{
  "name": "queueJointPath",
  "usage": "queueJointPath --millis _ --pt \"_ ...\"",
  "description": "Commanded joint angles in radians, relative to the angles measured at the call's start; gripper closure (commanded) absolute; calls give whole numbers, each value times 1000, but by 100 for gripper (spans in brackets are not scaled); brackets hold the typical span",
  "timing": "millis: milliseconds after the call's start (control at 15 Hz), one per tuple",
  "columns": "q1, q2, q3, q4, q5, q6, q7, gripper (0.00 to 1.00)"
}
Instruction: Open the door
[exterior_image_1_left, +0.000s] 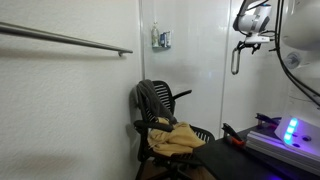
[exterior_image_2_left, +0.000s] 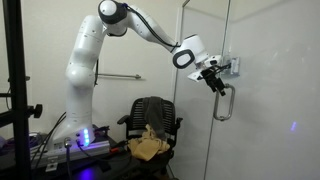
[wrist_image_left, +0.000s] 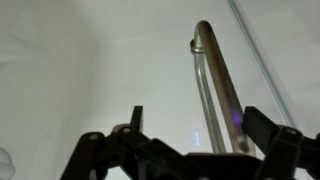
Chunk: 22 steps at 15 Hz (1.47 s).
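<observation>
I should move my gripper to the right in the wrist view next and close it on the top of the handle (exterior_image_1_left: 237, 50) (wrist_image_left: 233, 125), because the handle runs closer to the finger on that side.
The door (exterior_image_1_left: 248, 105) is a tall clear glass panel, and it also fills the right side of an exterior view (exterior_image_2_left: 272, 115). Its short vertical grey metal handle (exterior_image_1_left: 235, 60) shows in both exterior views (exterior_image_2_left: 225, 102) and in the wrist view (wrist_image_left: 214, 80). My gripper (exterior_image_1_left: 254, 41) is up at the handle's top end (exterior_image_2_left: 214, 80). In the wrist view the gripper (wrist_image_left: 200, 128) is open. The handle runs between the two fingers, closer to the right one. I cannot tell whether a finger touches it. The door looks closed.
A black office chair (exterior_image_1_left: 160, 110) with a tan cloth (exterior_image_1_left: 178, 138) stands near the door (exterior_image_2_left: 150, 120). A wall panel carries a small shelf holding a few items (exterior_image_1_left: 161, 39). A horizontal metal rail (exterior_image_1_left: 70, 40) runs along the textured wall. A lit device (exterior_image_1_left: 290, 132) sits on the table.
</observation>
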Motion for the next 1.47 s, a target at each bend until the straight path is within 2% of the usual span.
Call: queueJointPath --millis 0,133,400,467,667,800,933,1000,1067,1400 --pt "-19 37 21 53 25 -42 -22 0" --pt "-19 21 30 54 18 -103 -42 0" --pt "-18 96 46 142 13 -149 -26 0" --pt "-127 85 167 146 -78 -125 31 0" --pt "-179 108 230 162 -175 -79 72 0" --pt "-191 110 232 151 -262 -44 136 0" --pt "-188 107 204 153 -364 -68 219 0" --pt "-195 98 207 147 -392 -76 235 25" --pt "-196 92 200 146 -422 -84 266 26" --pt "-197 72 205 144 -469 -126 356 62"
